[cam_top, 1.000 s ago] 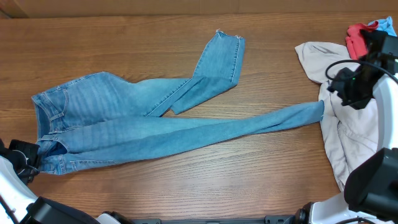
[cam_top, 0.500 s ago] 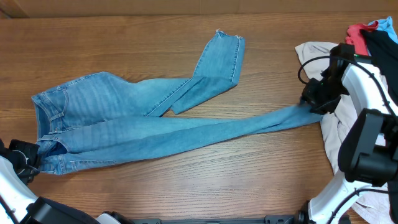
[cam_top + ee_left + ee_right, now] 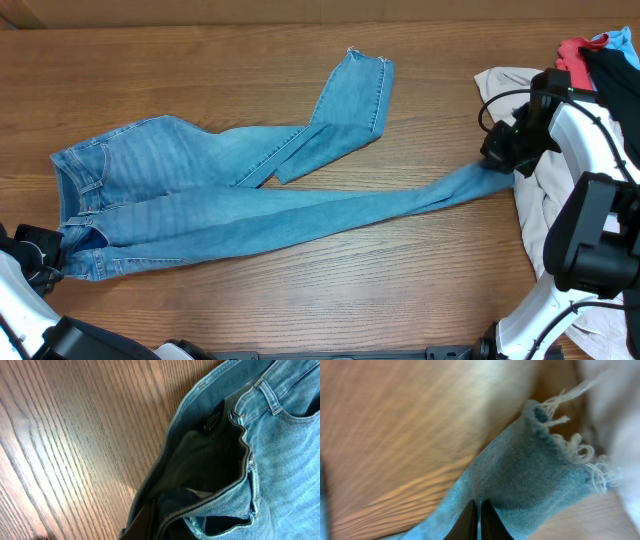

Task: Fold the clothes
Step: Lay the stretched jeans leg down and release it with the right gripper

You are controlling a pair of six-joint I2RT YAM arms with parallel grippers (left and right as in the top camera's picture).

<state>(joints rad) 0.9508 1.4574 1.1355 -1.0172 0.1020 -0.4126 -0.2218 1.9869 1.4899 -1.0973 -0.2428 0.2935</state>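
I need to carry the pinched waistband slightly outward with my left gripper, just a few centimetres, and let go of it there, because the jeans' waist gapes and its inside shows.
The light blue jeans lie spread on the wooden table, waist at the left. One leg is bent up toward the back, and the other stretches right to its frayed hem. At the front left, my left gripper is shut on the waistband; in the left wrist view its dark fingers pinch the denim beside the open fly. My right gripper is shut on the long leg's end, with a thin fold of denim between its fingertips just short of the fray.
A large beige garment lies crumpled at the right edge, touching the held hem. Red and black garments sit in the back right corner. Bare wood runs along the front.
My right gripper came down from over the beige garment to the long leg's hem and shut on it, drawing the hem slightly back. The left gripper and the waist stayed put.
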